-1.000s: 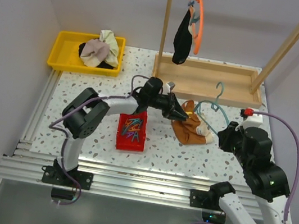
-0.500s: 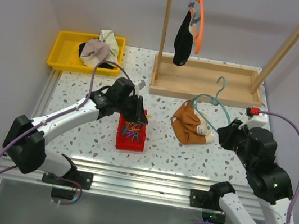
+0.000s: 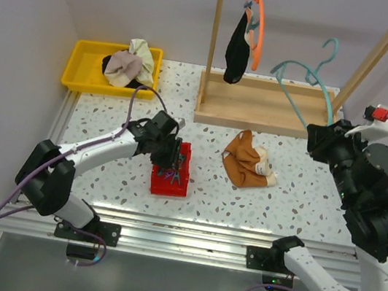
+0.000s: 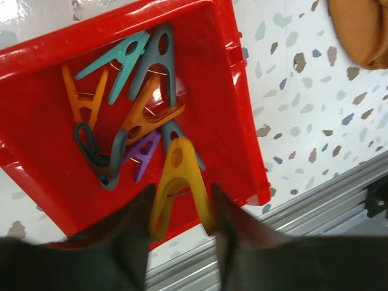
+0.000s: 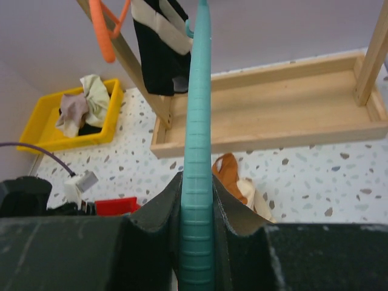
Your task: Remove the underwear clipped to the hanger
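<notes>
My right gripper will next take the bare teal hanger outward to the open space beside the orange hanger, and it will let go of the hanger there.
The rust-brown and cream underwear lies loose on the table. The black and white underwear hangs clipped to the orange hanger on the wooden rack. My right gripper is raised and shut on the teal hanger, which is bare. My left gripper hovers over the red bin. A yellow clip sits between its fingers, touching both, with its nose pointing into the bin.
Several coloured clips lie in the red bin. A yellow tray at the back left holds a pale cloth bundle. The rack's wooden base and posts stand at the back.
My right arm has lifted the teal hanger off the table, leaving the brown underwear behind. My left gripper carried the clip from the underwear to the red bin, and its jaws have widened.
</notes>
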